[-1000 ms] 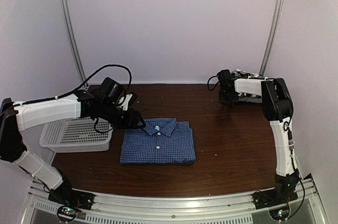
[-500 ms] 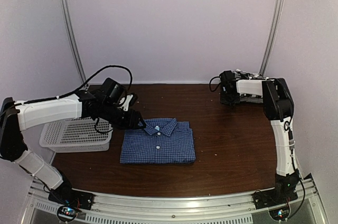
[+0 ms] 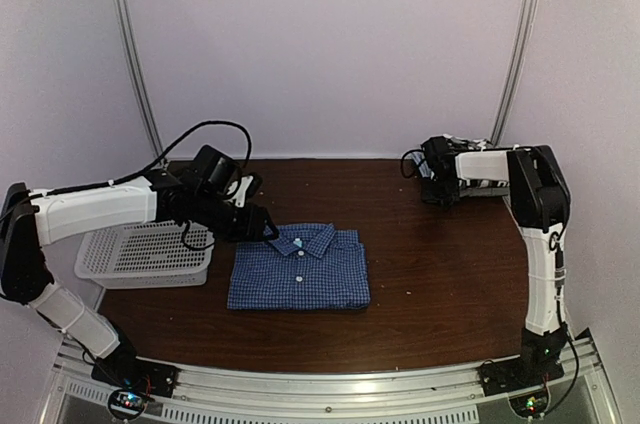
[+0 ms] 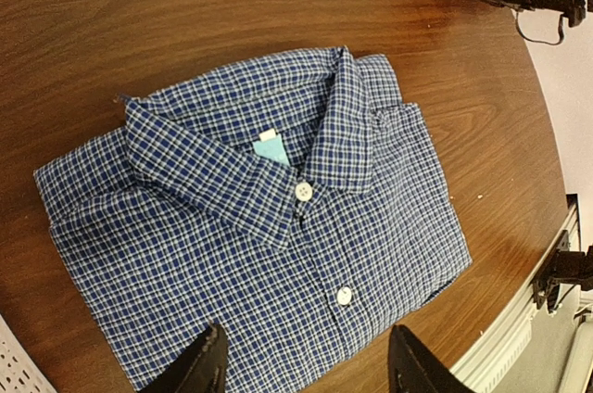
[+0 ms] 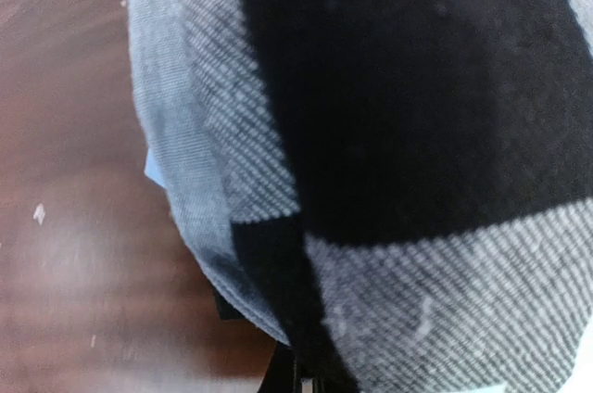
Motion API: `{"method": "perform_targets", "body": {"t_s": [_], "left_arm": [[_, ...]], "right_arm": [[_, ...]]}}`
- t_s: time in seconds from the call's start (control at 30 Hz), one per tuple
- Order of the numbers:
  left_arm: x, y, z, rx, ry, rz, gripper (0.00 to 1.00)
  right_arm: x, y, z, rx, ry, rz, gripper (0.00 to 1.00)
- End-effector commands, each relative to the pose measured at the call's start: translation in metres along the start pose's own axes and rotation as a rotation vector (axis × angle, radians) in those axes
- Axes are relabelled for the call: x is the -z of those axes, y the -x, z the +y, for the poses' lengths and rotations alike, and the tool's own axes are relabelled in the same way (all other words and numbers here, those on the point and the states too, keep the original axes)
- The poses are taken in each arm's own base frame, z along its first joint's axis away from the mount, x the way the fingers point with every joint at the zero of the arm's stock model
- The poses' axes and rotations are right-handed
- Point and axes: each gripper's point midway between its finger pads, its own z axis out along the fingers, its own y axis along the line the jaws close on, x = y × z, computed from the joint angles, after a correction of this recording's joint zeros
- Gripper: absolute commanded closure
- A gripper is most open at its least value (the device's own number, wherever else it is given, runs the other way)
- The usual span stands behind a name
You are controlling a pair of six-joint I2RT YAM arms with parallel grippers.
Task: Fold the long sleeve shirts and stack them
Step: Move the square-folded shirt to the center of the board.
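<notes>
I will next use my right gripper to drag the large-checked shirt to the gripper's left in the top view, toward the blue shirt, and let it go, since bare table is there.
The blue fine-checked shirt (image 3: 300, 266) lies folded, collar up and buttoned, in the middle of the table; it fills the left wrist view (image 4: 269, 235). My left gripper (image 3: 262, 227) hovers at its collar's left side, open, its dark fingertips (image 4: 208, 370) apart over the cloth with nothing between them (image 4: 310, 370). At the back right, the black-and-white large-checked shirt (image 5: 398, 115) fills the right wrist view. My right gripper (image 5: 306, 376) is shut on its lower edge. From above, that gripper (image 3: 437, 187) sits by the folded shirt (image 3: 478, 185), mostly hidden under the arm.
A white mesh basket (image 3: 140, 254) stands at the table's left edge, just left of the blue shirt, with the left arm reaching over it. Upright metal rails (image 3: 135, 64) rise at both back corners. The near edge carries the arm bases' rail (image 3: 320, 384).
The right gripper has closed on the checked cloth and the right arm has shifted slightly to the right. The left arm has barely moved and stays open.
</notes>
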Motion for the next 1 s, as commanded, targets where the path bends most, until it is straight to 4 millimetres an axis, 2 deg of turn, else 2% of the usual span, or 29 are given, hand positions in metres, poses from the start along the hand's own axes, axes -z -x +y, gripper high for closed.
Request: {"method": "perform_targets", "body": {"t_s": [0.0,0.13,0.33,0.57,0.7,0.97], "left_arm": [[-0.001,0.015,-0.011,-0.007,-0.035,-0.053,0.4],[-0.004,0.01,-0.007,0.005,-0.032,-0.05,0.4],[-0.009,-0.001,0.006,0.033,-0.003,-0.042,0.4],[-0.009,-0.016,0.04,0.112,0.085,-0.058,0.41],[-0.008,-0.022,0.057,0.136,0.126,-0.061,0.42],[-0.011,-0.035,0.075,0.15,0.183,-0.045,0.42]], "right_arm": [[0.039,-0.033,0.036,0.008,0.152,0.063,1.0],[0.064,-0.052,0.062,-0.004,0.243,0.07,1.0],[0.102,-0.078,0.116,-0.001,0.375,0.07,1.0],[0.126,-0.101,0.163,0.018,0.464,0.081,1.0],[0.13,-0.108,0.171,0.033,0.469,0.089,1.0],[0.146,-0.125,0.175,0.044,0.501,0.103,1.0]]}}
